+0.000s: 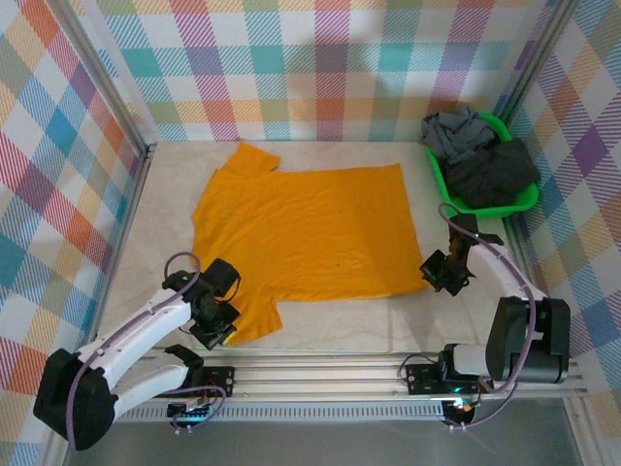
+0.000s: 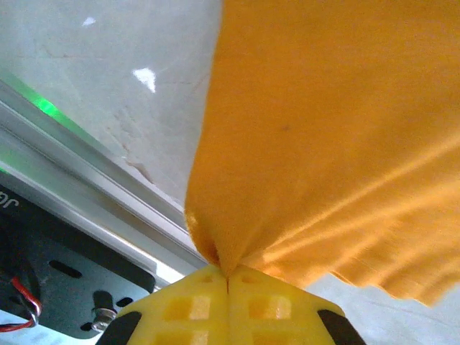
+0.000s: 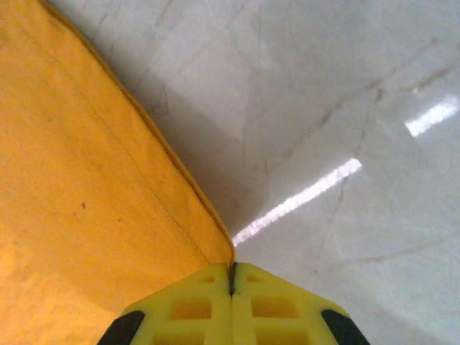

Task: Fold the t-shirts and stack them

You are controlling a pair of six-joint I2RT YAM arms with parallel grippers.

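Observation:
The shirt lies spread flat, so the robot's right gripper next needs to move up and outward, folding the shirt's near corner over onto the hem's middle (image 1: 410, 228) to release it.
A mustard-orange t-shirt (image 1: 301, 228) lies spread flat on the pale table, neck to the left. My left gripper (image 1: 217, 328) is shut on its near sleeve, and the orange cloth (image 2: 323, 144) bunches into the closed yellow fingertips (image 2: 194, 302). My right gripper (image 1: 441, 275) is shut on the shirt's near hem corner (image 3: 215, 241), which runs into the seam between the yellow fingertips (image 3: 277, 302). A grey t-shirt (image 1: 458, 134) and a dark charcoal t-shirt (image 1: 497, 175) lie crumpled in the green basket (image 1: 437, 173) at the back right.
Plaid walls enclose the table on three sides. An aluminium rail (image 1: 330, 374) runs along the near edge, also seen as rail (image 2: 93, 187) close under the left gripper. Bare tabletop (image 3: 345, 108) lies right of the shirt's hem.

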